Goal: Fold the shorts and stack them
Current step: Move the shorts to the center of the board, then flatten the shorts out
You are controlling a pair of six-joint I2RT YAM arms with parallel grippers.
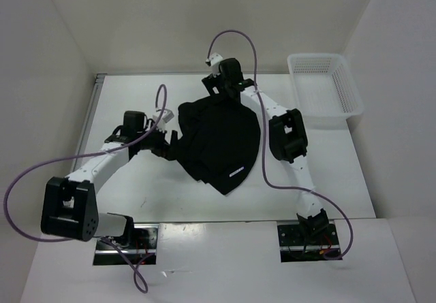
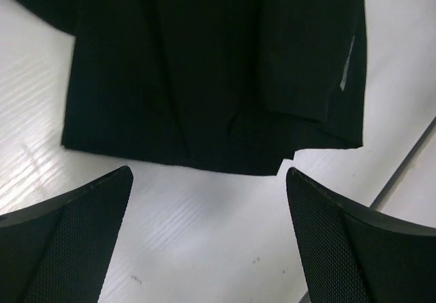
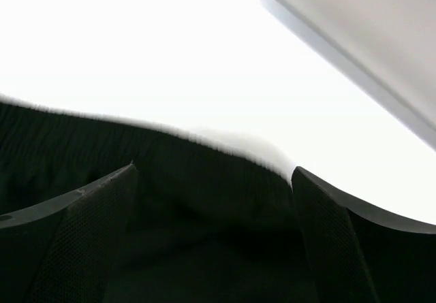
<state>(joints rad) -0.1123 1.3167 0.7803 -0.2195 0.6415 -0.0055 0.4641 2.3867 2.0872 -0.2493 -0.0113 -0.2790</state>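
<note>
My right gripper lowers slightly left in the top view next and closes, as the shorts' ribbed waistband (image 1: 210, 98) (image 3: 204, 180) lies just below, between its open fingers.
The black shorts (image 1: 218, 139) lie crumpled in the middle of the white table, with a tiny pale mark (image 1: 236, 171) near their front corner. My left gripper (image 1: 168, 144) is at the shorts' left edge. In the left wrist view it (image 2: 208, 173) is open and empty over bare table, with the hem of the shorts (image 2: 204, 78) just ahead of the fingertips. My right gripper (image 1: 221, 90) is at the shorts' far edge. In the right wrist view it (image 3: 214, 170) is open, with the ribbed waistband (image 3: 204, 180) lying between its fingers.
A white plastic mesh basket (image 1: 320, 88) stands at the back right of the table. White walls enclose the table on the left, back and right. The table's left edge strip (image 1: 92, 112) runs near my left arm. Purple cables loop over both arms.
</note>
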